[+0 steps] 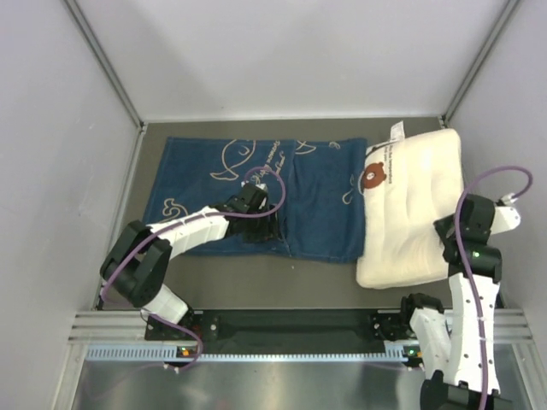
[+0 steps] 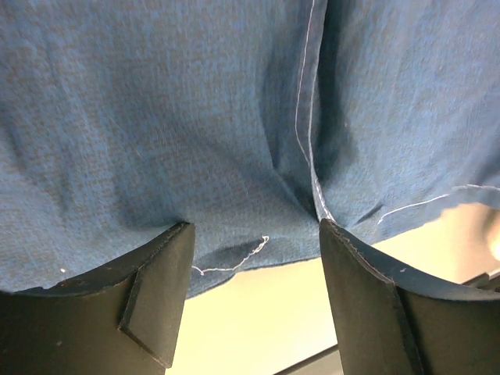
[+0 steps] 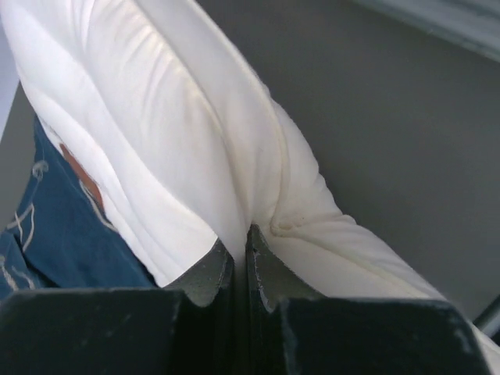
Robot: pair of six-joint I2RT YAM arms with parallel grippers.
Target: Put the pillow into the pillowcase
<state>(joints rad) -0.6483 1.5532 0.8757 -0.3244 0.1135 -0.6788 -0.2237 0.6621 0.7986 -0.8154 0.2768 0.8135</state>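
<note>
The pillow's edge (image 1: 363, 218) (image 3: 121, 228) overlaps the pillowcase's end to the left of my right gripper in the top view. I need to lift the pillow's right side up and outward to tip it on edge, then release it.
The dark blue pillowcase (image 1: 248, 184) with white whale drawings lies flat at the middle left of the table. The cream-white pillow (image 1: 410, 205) with the bear face lies at its right, its left edge overlapping the case. My left gripper (image 1: 263, 227) is open over the case's near hem. In the left wrist view, the open left gripper (image 2: 254, 234) has its fingers wide apart against the blue fabric (image 2: 195, 117) beside a seam. My right gripper (image 1: 446, 232) is at the pillow's right edge. In the right wrist view, the right gripper (image 3: 241, 238) is shut on a fold of the pillow (image 3: 180, 133).
Grey walls and metal posts (image 1: 102, 60) enclose the table on three sides. A metal rail (image 1: 282, 329) with both arm bases runs along the near edge. A strip of bare grey table (image 1: 256, 282) lies between the case and the rail.
</note>
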